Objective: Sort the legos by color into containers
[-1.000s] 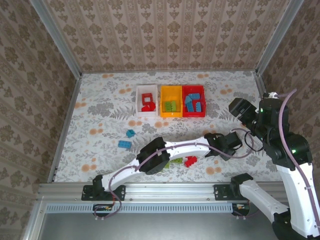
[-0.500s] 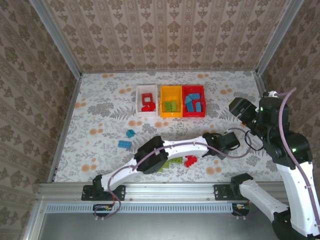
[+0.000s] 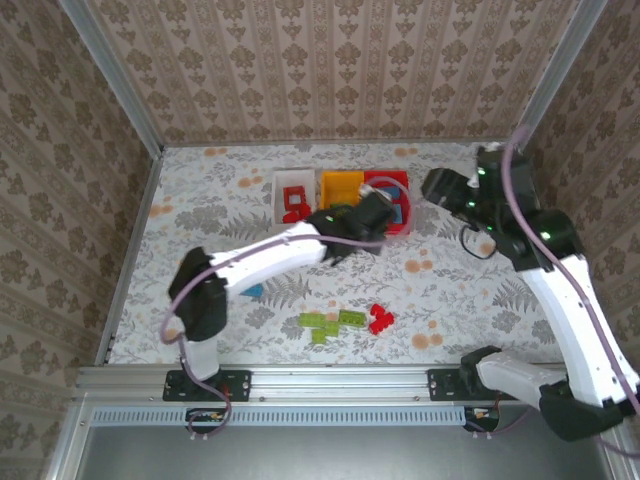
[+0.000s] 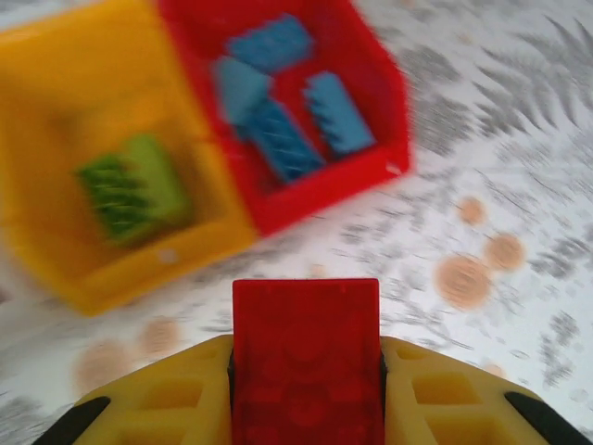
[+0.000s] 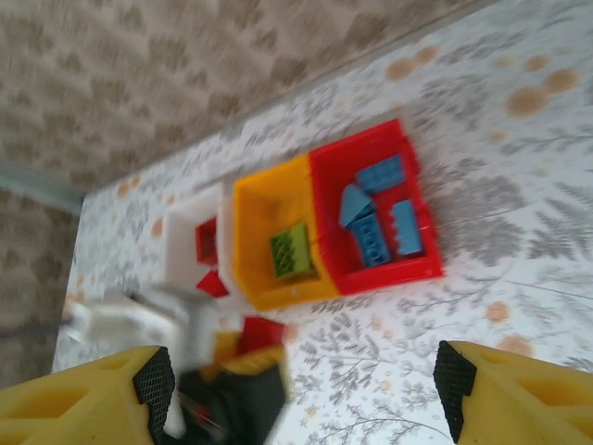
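The white bin (image 3: 279,205) already holds red legos, so next the left gripper will swing outward past the yellow-orange bin and over the white one, lower, and release this red lego.
My left gripper (image 3: 378,215) is shut on a red lego (image 4: 306,357), hanging just in front of the containers. In its wrist view the yellow-orange bin (image 4: 65,102) holds a green lego (image 4: 134,190), and the red bin (image 4: 310,197) holds several blue legos (image 4: 278,111). The white bin (image 3: 279,205) to their left holds red legos (image 3: 294,205). Several green legos (image 3: 334,321) and a red one (image 3: 380,318) lie on the near table, while a blue one (image 3: 250,290) shows beside the left arm. My right gripper (image 5: 304,389) stands open in the air, right of the bins, with nothing between its fingers.
Patterned walls close the table at the back and both sides. The left arm's forearm (image 3: 270,250) stretches across the table's middle from its elbow (image 3: 195,300). Bare floral tabletop (image 3: 450,290) lies right of the loose legos.
The left gripper closed on a red lego at the near right, then swung back and left up to the bins. The right arm moved left and slightly toward the back.
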Action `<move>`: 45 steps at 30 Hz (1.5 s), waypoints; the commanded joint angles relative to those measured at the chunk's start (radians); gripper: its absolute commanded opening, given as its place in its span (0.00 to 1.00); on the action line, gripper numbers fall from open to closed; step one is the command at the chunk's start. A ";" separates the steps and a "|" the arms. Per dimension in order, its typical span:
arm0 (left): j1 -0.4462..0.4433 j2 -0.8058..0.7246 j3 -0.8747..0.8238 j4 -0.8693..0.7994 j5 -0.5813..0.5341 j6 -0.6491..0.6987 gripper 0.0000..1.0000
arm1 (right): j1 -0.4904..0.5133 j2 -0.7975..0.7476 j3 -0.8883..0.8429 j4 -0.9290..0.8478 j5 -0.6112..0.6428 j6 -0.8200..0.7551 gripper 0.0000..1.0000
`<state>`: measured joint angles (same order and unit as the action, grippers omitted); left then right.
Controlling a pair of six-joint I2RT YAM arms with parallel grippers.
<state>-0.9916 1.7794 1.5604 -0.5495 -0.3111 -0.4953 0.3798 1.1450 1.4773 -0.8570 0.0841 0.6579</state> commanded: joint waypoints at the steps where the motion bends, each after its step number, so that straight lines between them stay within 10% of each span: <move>1: 0.116 -0.068 -0.074 -0.070 0.015 -0.049 0.25 | 0.089 0.054 -0.069 0.149 -0.092 -0.061 0.76; 15: 0.574 0.203 0.102 -0.021 0.388 -0.064 0.26 | 0.175 0.354 -0.153 0.442 -0.322 -0.024 0.76; 31: 0.622 0.417 0.293 0.002 0.531 -0.100 0.28 | 0.176 0.439 -0.112 0.421 -0.324 0.012 0.75; 45: 0.590 0.288 0.209 -0.045 0.451 -0.101 0.52 | 0.176 0.455 -0.090 0.379 -0.296 -0.014 0.75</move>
<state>-0.4038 2.1571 1.7943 -0.5507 0.1848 -0.5995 0.5510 1.5974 1.3598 -0.4473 -0.2249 0.6605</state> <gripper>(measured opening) 0.521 0.752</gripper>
